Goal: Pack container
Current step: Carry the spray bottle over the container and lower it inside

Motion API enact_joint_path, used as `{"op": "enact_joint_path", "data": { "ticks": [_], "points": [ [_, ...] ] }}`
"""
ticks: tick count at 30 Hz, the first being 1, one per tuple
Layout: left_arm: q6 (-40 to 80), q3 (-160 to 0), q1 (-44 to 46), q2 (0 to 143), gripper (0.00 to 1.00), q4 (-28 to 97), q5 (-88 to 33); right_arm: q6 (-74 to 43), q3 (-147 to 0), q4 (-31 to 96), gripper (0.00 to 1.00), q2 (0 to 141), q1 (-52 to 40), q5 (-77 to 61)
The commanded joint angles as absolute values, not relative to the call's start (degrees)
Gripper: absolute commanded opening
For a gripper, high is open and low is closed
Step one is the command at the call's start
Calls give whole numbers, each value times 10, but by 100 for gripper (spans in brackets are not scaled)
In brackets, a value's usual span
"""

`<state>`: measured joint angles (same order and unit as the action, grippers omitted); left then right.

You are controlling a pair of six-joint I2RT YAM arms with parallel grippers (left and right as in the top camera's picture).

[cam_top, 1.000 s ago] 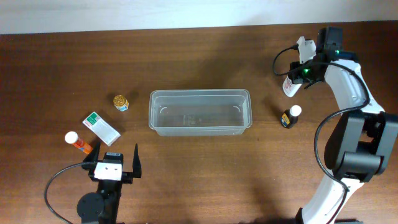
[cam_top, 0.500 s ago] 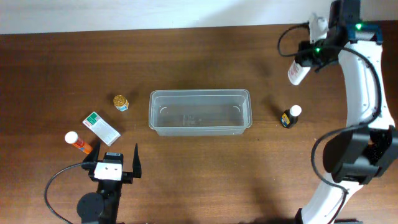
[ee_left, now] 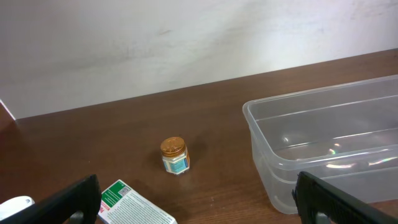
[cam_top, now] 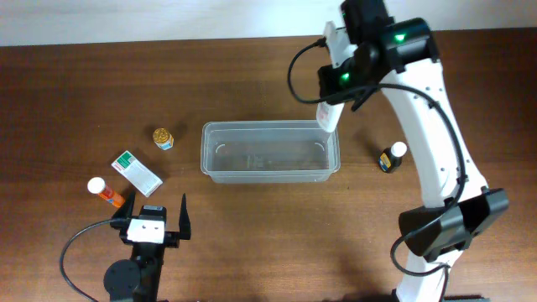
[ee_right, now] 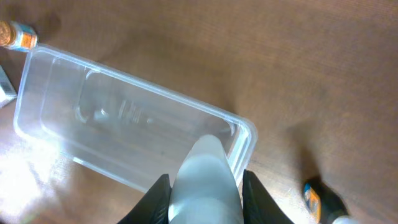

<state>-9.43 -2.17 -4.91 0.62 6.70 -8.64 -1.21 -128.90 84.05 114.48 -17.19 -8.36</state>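
The bottom of the container's empty end by the dark bottle (cam_top: 310, 151) (ee_right: 202, 127) is below. My right gripper will next lower the white bottle toward it and let the white bottle go.
The clear plastic container (cam_top: 268, 124) lies empty at the table's middle; it also shows in the left wrist view (ee_left: 323, 143) and the right wrist view (ee_right: 124, 118). My right gripper (cam_top: 333, 99) is shut on a white bottle (cam_top: 327, 116) with a red label and holds it above the container's right end. In the right wrist view the bottle (ee_right: 205, 174) sits between the two black fingers of the right gripper (ee_right: 205, 190). My left gripper (cam_top: 158, 216) is open and empty near the front left, and its view (ee_left: 199, 208) shows nothing between the fingers.
A gold-lidded jar (cam_top: 163, 137), a green-and-white box (cam_top: 137, 173) and an orange bottle with a white cap (cam_top: 104, 191) stand left of the container. A dark bottle with a white cap (cam_top: 391, 157) stands to its right.
My right arm has swung left with the white bottle, from the table's far right corner to above the container's right end. The left arm has not moved.
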Motion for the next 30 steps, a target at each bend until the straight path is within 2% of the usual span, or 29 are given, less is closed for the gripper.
{"op": "enact_joint_path", "data": {
  "ticks": [1, 7, 18, 30],
  "points": [
    [-100, -18, -52, 3, 99, 67, -93, -38, -1289, 852, 25, 1132, -200, -43],
    [-100, -18, -52, 3, 99, 67, -93, -65, -1208, 812, 22, 1133, -219, -14],
    [-100, -18, -52, 3, 99, 67, -93, -36, -1044, 605, 21, 1132, -222, -5],
    [-100, -18, -52, 3, 99, 67, -93, -39, -968, 531, 21, 1133, -222, -6]
  ]
}}
